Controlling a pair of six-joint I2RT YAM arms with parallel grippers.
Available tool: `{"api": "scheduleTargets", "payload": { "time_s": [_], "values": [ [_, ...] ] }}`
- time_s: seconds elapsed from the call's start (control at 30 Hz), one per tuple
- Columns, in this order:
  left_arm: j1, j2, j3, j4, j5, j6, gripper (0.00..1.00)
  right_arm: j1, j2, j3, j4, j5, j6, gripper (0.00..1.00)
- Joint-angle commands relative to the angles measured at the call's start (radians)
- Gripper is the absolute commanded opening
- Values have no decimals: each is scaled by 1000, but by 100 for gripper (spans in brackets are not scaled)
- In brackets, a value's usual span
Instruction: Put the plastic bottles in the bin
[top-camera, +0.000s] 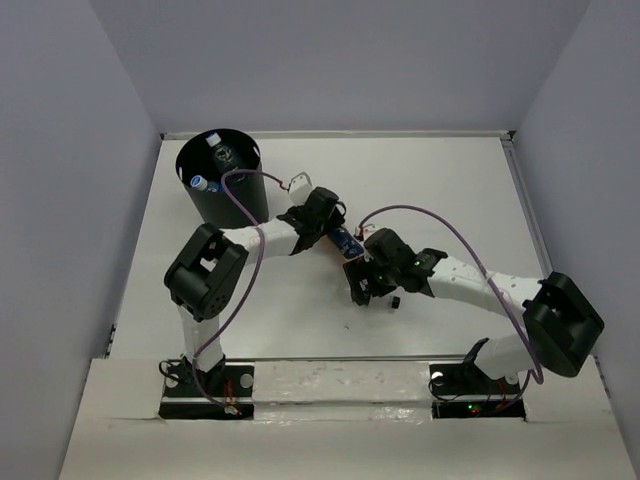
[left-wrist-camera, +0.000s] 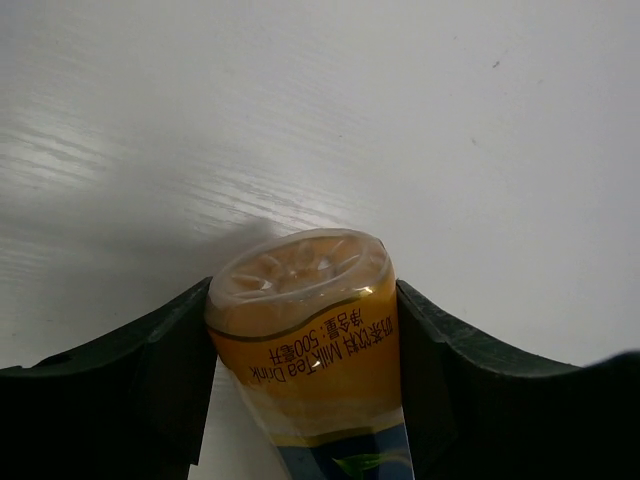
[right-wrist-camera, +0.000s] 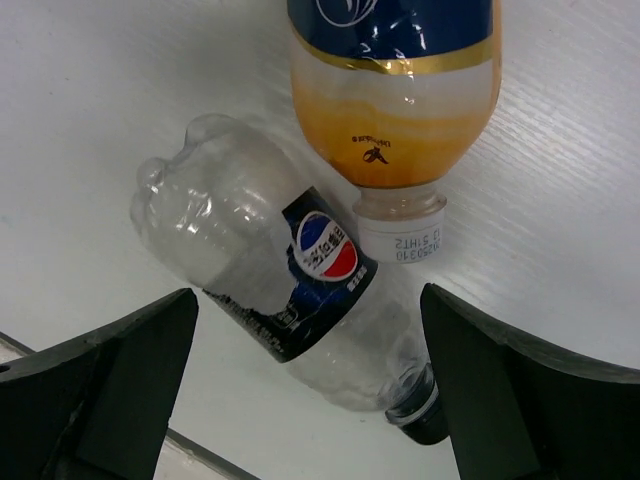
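My right gripper still needs to turn and go down a little until its fingers are beside the Pepsi label. I will close it after that.
My left gripper (top-camera: 330, 228) is shut on the orange bottle with a blue label (left-wrist-camera: 305, 330); both fingers (left-wrist-camera: 160, 370) press its sides near its base. The same bottle (right-wrist-camera: 395, 90) lies with its white cap toward my right gripper. My right gripper (right-wrist-camera: 310, 340) is open and straddles a clear Pepsi bottle with a dark cap (right-wrist-camera: 270, 270), which lies on the table without touching the fingers. In the top view the right gripper (top-camera: 362, 290) sits just in front of the orange bottle (top-camera: 346, 241). The black bin (top-camera: 222, 185) stands at the far left with a blue-capped bottle (top-camera: 200, 183) inside.
A small white camera mount sits on the left wrist just right of the bin. The white table (top-camera: 450, 190) is walled at the back and sides. The two arms meet near the table's middle, close together.
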Motion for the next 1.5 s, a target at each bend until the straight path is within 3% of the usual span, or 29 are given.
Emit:
{"api": "scheduleTargets", "payload": {
  "time_s": [0.0, 0.2, 0.5, 0.7, 0.83, 0.93, 0.97, 1.03, 1.07, 1.17, 1.33, 1.47],
  "values": [
    [7, -164, -6, 30, -84, 86, 36, -2, -15, 38, 2, -73, -18, 97],
    [4, -310, 42, 6, -122, 175, 29, -2, -83, -21, 48, -129, 13, 89],
    [37, -458, 221, -114, -179, 303, 29, -2, -91, -98, 134, -208, 6, 99],
    [247, -582, 303, -244, -80, 352, 29, -2, -25, -78, 164, -264, -3, 98],
    [344, -649, 373, -358, -87, 454, 29, -2, 12, -68, 175, -271, -17, 94],
    [400, -682, 415, -430, -112, 546, 30, 7, 32, -65, 195, -270, -17, 88],
    [425, -695, 421, -441, -145, 592, 30, 7, 37, -67, 206, -270, -14, 82],
    [432, -706, 413, -432, -293, 632, 30, 7, 43, -59, 215, -265, 0, 72],
    [447, -718, 396, -406, -329, 648, 30, 7, 43, -59, 228, -261, 6, 61],
    [456, -708, 390, -332, -409, 663, 30, 7, 24, -62, 242, -253, 20, 50],
    [456, -596, 467, -240, -541, 759, 29, 7, -38, -93, 287, -261, 42, 46],
    [450, -562, 398, 14, -635, 913, 29, 7, -68, -105, 316, -258, 55, 43]
  ]
}}
